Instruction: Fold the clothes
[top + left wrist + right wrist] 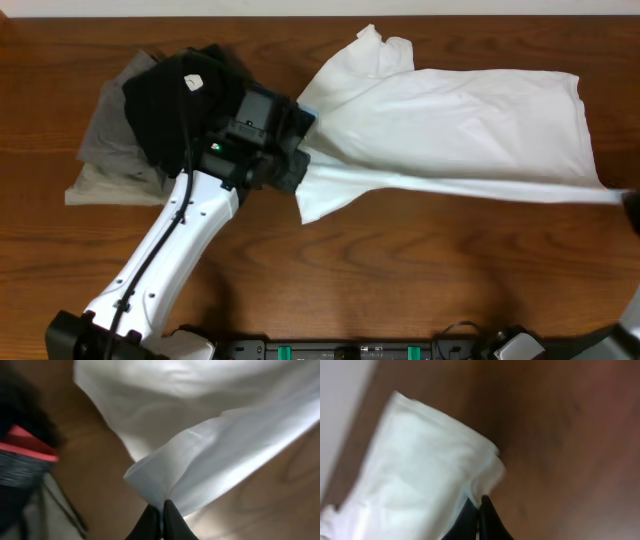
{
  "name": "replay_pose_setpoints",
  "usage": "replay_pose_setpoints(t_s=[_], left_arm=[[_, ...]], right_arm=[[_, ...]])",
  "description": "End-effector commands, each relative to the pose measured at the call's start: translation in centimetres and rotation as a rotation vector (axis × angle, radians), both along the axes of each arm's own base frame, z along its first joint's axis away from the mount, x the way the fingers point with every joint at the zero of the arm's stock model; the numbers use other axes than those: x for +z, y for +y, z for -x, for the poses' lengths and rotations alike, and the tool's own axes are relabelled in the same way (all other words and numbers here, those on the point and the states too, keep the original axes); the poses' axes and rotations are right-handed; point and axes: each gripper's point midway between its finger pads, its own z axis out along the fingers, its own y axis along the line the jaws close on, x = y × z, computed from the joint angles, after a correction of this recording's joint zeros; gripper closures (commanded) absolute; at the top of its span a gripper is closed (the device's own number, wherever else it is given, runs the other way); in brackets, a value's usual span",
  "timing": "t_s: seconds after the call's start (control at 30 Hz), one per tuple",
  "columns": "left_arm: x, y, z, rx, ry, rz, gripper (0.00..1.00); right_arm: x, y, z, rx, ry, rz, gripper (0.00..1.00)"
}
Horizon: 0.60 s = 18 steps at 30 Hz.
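Note:
The piece of cloth is stretched tight between both grippers, so my right gripper will next move down and in toward the shirt and set the shirt's held corner on top of the rest of the shirt.
The clothes, a white T-shirt, lie spread across the right half of the table, bunched at the back. My left gripper pinches the shirt's left edge; in the left wrist view its fingertips are shut on a fold of the white cloth. At the far right edge my right gripper is barely in the overhead view. The right wrist view shows that gripper shut on a corner of the white shirt. A taut strip of cloth stretches between both grippers.
A black folded garment with a white tag lies on grey folded garments at the back left, partly under my left arm. A red strip shows among these garments in the left wrist view. Brown wooden table all around.

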Motion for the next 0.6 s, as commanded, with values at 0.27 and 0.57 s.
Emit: replay_pose_setpoints(t_s=[0.27, 0.57], left_arm=[[1.3, -0.8, -5.5, -0.075, -0.221, -0.020, 0.94], [-2.5, -1.7, -7.9, -0.136, -0.211, -0.064, 0.94]], right_arm=[[-2.7, 1.4, -8.8, 0.225, -0.134, 0.012, 0.99], [-3.3, 1.1, -11.9, 0.271, -0.194, 0.084, 0.99]])
